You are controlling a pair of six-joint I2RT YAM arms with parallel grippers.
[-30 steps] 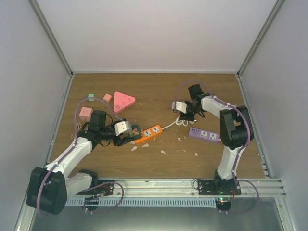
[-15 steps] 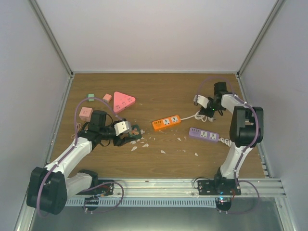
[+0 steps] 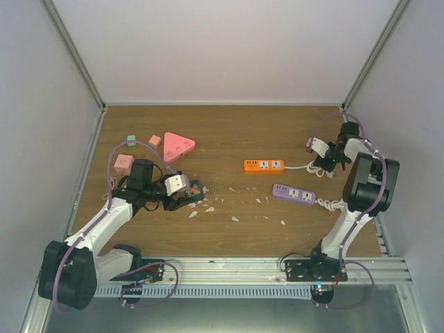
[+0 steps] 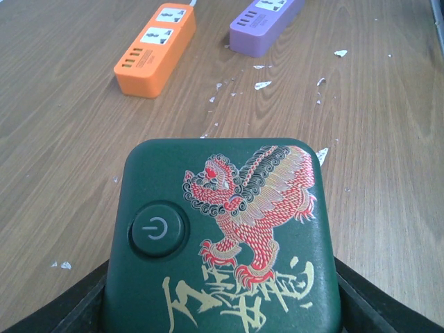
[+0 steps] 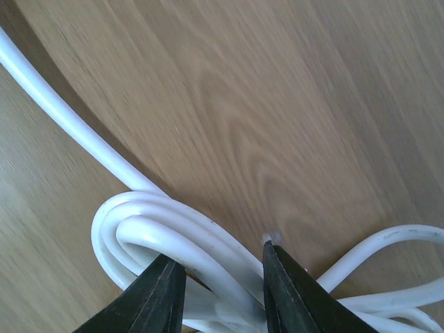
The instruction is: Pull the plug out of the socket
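My left gripper shifts left in the top view next, down onto the tabletop beside the pink triangle, and releases the green socket cube, since the plug is already out of it.
The orange power strip (image 3: 263, 166) lies flat mid-table, well apart from the green socket cube; the left wrist view shows the orange power strip at the top (image 4: 156, 50). My left gripper (image 3: 189, 193) is shut on that socket cube, a green block with a red dragon print and a power button (image 4: 225, 229), which fills the space between the jaws (image 4: 222, 305). My right gripper (image 3: 330, 159) at the far right is shut on the orange power strip's coiled white cord (image 5: 173, 222), its black tips pinching the loops (image 5: 218, 277). The cord (image 3: 298, 166) runs from the orange power strip to that coil.
A longer purple power strip (image 3: 294, 193) lies just in front of the orange power strip, also in the left wrist view (image 4: 267, 26). A pink triangle (image 3: 177, 146), small pink blocks (image 3: 123, 163) and a green block (image 3: 130, 141) sit back left. White flakes (image 3: 234, 218) litter the middle.
The right arm swung right with the cord, dragging the orange power strip away from the green socket cube. The left gripper kept the green socket cube in place.
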